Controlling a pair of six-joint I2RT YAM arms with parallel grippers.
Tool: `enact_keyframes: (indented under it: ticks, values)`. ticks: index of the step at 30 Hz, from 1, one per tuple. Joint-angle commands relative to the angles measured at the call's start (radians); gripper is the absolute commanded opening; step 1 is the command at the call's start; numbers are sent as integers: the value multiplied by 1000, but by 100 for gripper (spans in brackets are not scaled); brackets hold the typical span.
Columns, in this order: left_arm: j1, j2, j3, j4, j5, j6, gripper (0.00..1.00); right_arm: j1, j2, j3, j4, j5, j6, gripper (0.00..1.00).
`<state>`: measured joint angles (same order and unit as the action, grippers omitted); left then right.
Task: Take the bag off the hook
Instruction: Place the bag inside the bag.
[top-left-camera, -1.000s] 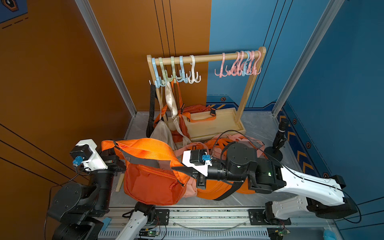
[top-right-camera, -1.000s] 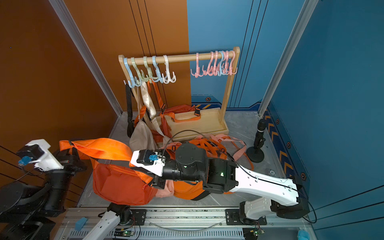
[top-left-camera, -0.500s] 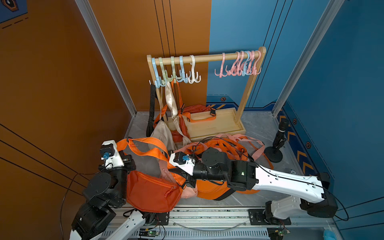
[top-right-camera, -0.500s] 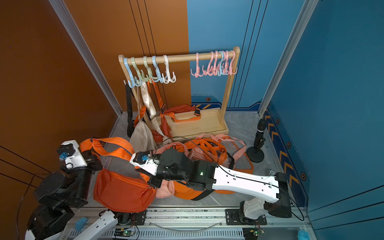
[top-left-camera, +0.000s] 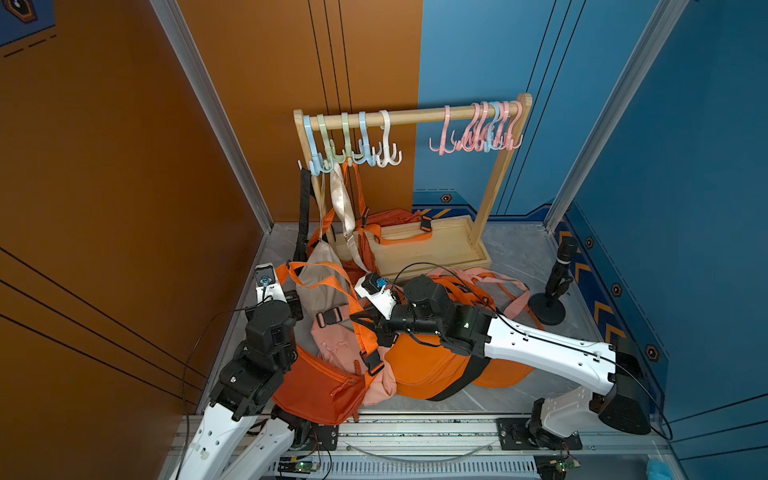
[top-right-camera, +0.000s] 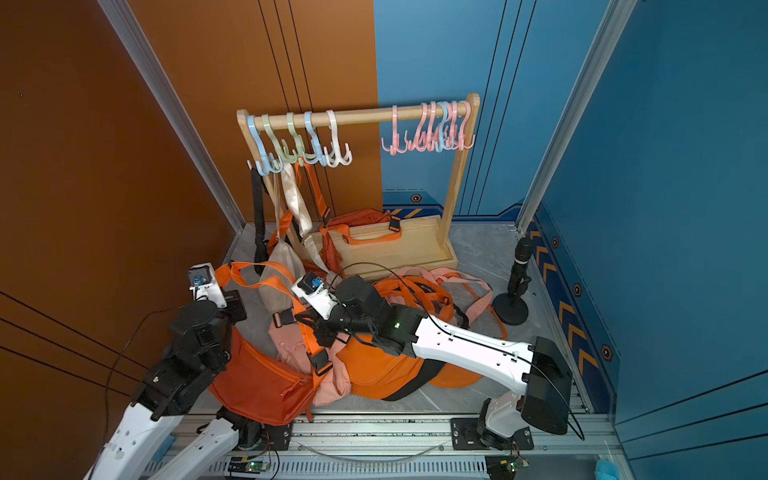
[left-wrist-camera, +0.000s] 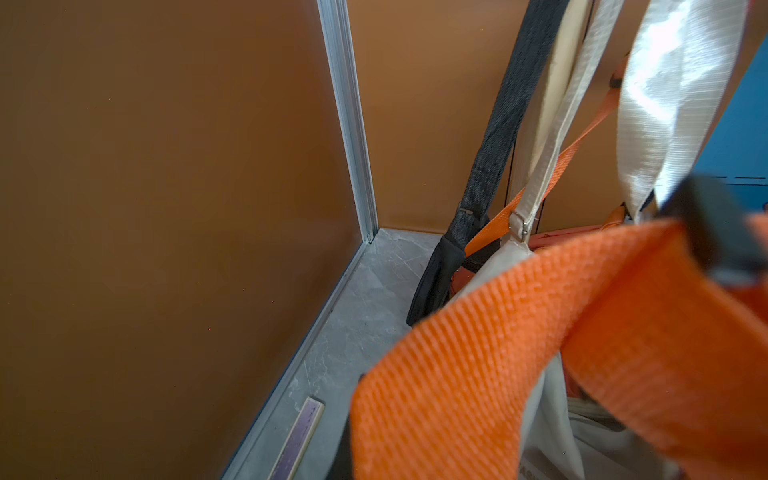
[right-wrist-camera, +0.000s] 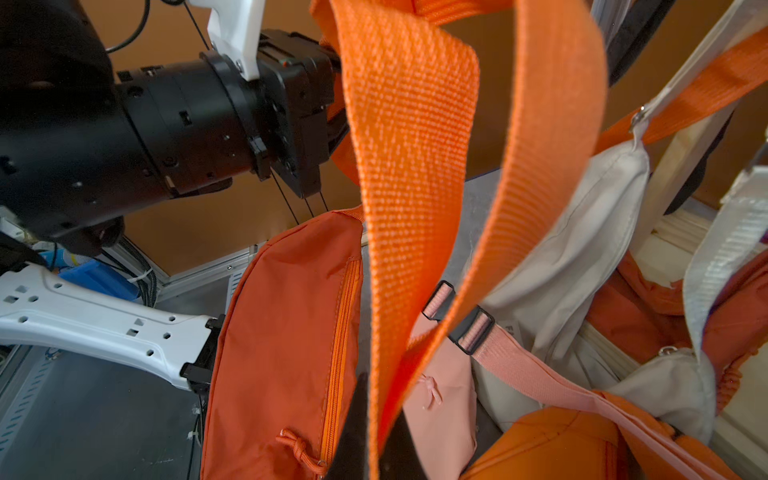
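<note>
My left gripper will next move outward and down beside the beige bag (top-left-camera: 320, 296) (left-wrist-camera: 550, 432) and let go of the orange strap, as its bag is off the hook.
The orange bag (top-left-camera: 316, 390) (top-right-camera: 257, 382) (right-wrist-camera: 282, 340) lies at the table's front left, off the rack, leaning on a pink bag (top-left-camera: 336, 349). Its orange strap (top-left-camera: 328, 286) (left-wrist-camera: 478, 345) (right-wrist-camera: 411, 145) loops up between my two grippers. My left gripper (top-left-camera: 293, 302) (top-right-camera: 235, 305) is shut on the strap's left end; in the left wrist view the strap hides the jaws. My right gripper (top-left-camera: 362, 321) (right-wrist-camera: 376, 419) is shut on the strap near a black buckle. The pastel hooks (top-left-camera: 353, 141) hang on the wooden rail, behind both grippers.
A beige bag (top-left-camera: 324, 270), a black strap (top-left-camera: 303, 208) and an orange bag (top-left-camera: 386, 224) still hang from the left hooks. Pink hooks (top-left-camera: 478, 129) crowd the rail's right end. Orange and pink bags pile under my right arm. A black stand (top-left-camera: 552, 299) is at the right.
Both grippers came down and closer together, the left one moving right. The strap went from stretched wide to a slack loop, and the orange bag sank onto the table's front.
</note>
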<state>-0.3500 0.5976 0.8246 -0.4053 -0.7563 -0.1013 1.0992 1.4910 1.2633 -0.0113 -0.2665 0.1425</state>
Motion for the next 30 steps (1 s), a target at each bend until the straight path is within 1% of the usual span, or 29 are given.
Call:
enact_keyframes:
  ticks: [1,3,5,11,18,22,26,30]
  values:
    - [109,27,-27,50,202,-123,0,-30,15,-37,82,-54,53,0]
    - [157,65,-39,68,253,-149,0,-51,29,-54,103,-67,68,0]
    - [181,101,-50,92,284,-163,0,-69,49,-62,125,-85,85,0]
    - [204,234,-51,177,329,-182,0,-100,119,-61,168,-122,110,0]
    - [213,378,-21,258,341,-191,0,-175,204,-75,246,-146,174,0]
    - [247,445,-9,292,364,-208,0,-219,243,-91,292,-151,209,0]
    - [264,526,30,311,378,-210,0,-260,277,-101,334,-157,248,0]
    - [265,574,60,318,379,-207,0,-293,291,-107,361,-172,276,0]
